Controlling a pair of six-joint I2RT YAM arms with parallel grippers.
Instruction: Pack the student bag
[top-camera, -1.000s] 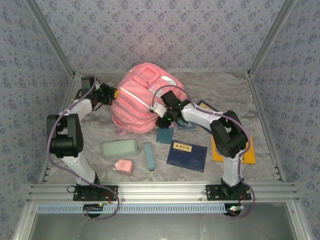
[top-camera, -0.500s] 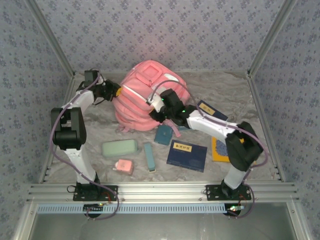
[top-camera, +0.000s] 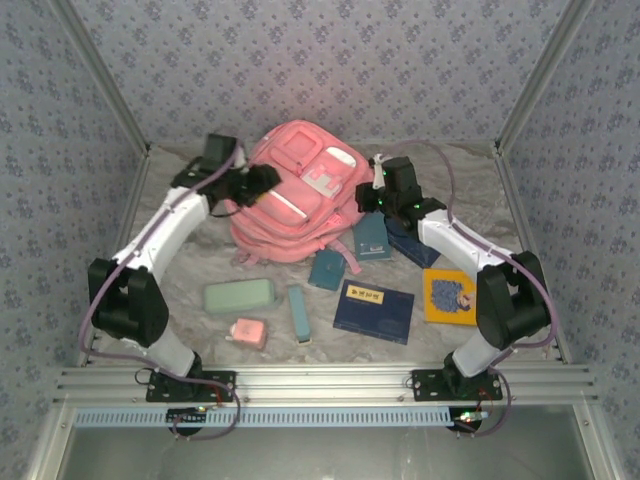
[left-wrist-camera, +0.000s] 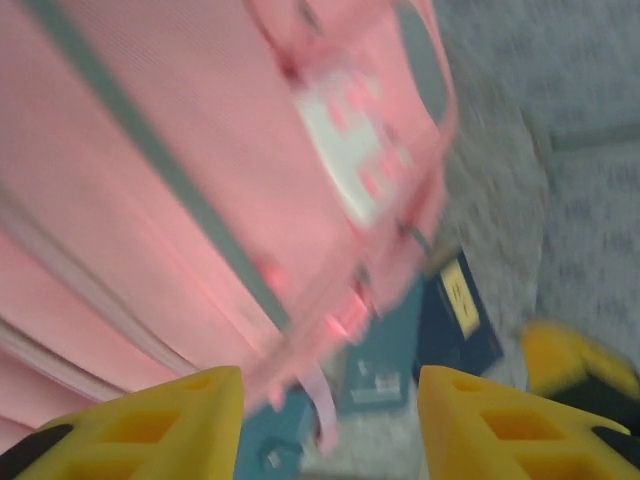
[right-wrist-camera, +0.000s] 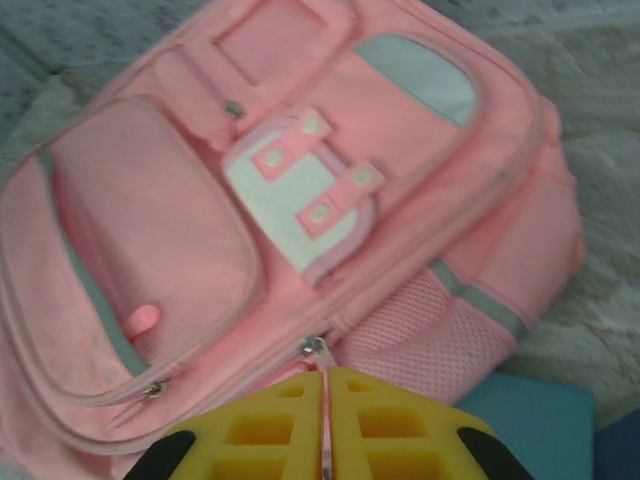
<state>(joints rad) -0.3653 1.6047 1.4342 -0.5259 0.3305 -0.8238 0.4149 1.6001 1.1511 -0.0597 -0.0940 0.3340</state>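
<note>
The teal book (top-camera: 372, 240) lies back from my right gripper, so my right gripper will move off the bag (top-camera: 300, 205) toward it, but the zipper pull will slip out of its fingers and stay on the bag.
The student bag (top-camera: 300, 205), a big pink backpack, lies front-up at the back middle of the table. My right gripper (top-camera: 369, 193) is at the bag's right side. In the right wrist view the right gripper (right-wrist-camera: 325, 378) is nearly shut with nothing in it, above the pink zipper pull (right-wrist-camera: 323, 362) of the bag (right-wrist-camera: 150, 210). My left gripper (top-camera: 264, 180) hovers over the bag's left part. In the blurred left wrist view the left gripper (left-wrist-camera: 330, 425) is open with nothing between its yellow fingers (left-wrist-camera: 190, 420), above the bag (left-wrist-camera: 150, 180).
In front of the bag lie a green pencil case (top-camera: 240, 295), a teal stick (top-camera: 298, 312), a small pink item (top-camera: 248, 332), a teal notebook (top-camera: 327, 270), a navy book (top-camera: 374, 310) and a yellow book (top-camera: 449, 296). A teal book (top-camera: 371, 236) lies under the right arm.
The bag has turned with its front pockets more upward. My right gripper moved from the bag's front to its right side and closed further, with nothing in it. The left gripper opened and reached over the bag.
</note>
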